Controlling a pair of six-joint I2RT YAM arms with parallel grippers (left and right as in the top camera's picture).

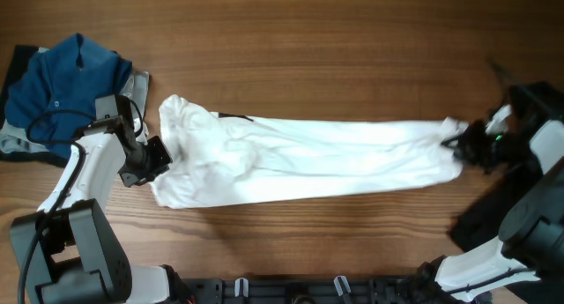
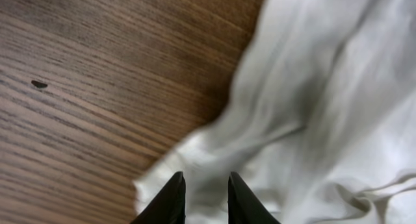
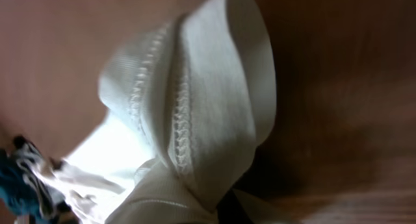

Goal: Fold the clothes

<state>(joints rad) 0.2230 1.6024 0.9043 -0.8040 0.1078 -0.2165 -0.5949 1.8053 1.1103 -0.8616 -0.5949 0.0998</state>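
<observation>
The shirt is stretched out in a long piece, so next my right gripper needs to lift its held end, carry it over toward the shirt's middle (image 1: pixel 300 159) and open there.
The white shirt (image 1: pixel 308 159) lies stretched in a long band across the wooden table (image 1: pixel 335 40). My left gripper (image 1: pixel 157 156) is at its left end. In the left wrist view the left gripper (image 2: pixel 203 182) has its black fingertips (image 2: pixel 174 191) a narrow gap apart over the shirt's (image 2: pixel 325 87) edge, and nothing shows pinched between them. My right gripper (image 1: pixel 460 144) is shut on the shirt's right end. In the right wrist view a stitched hem fold of the shirt (image 3: pixel 195 87) rises from the jaws and hides the fingers.
A pile of clothes lies at the table's back left: a blue garment (image 1: pixel 75 75) on top of grey cloth (image 1: pixel 13 144) and dark cloth (image 1: pixel 18 62). The right arm's dark body (image 1: pixel 529 207) fills the near right corner.
</observation>
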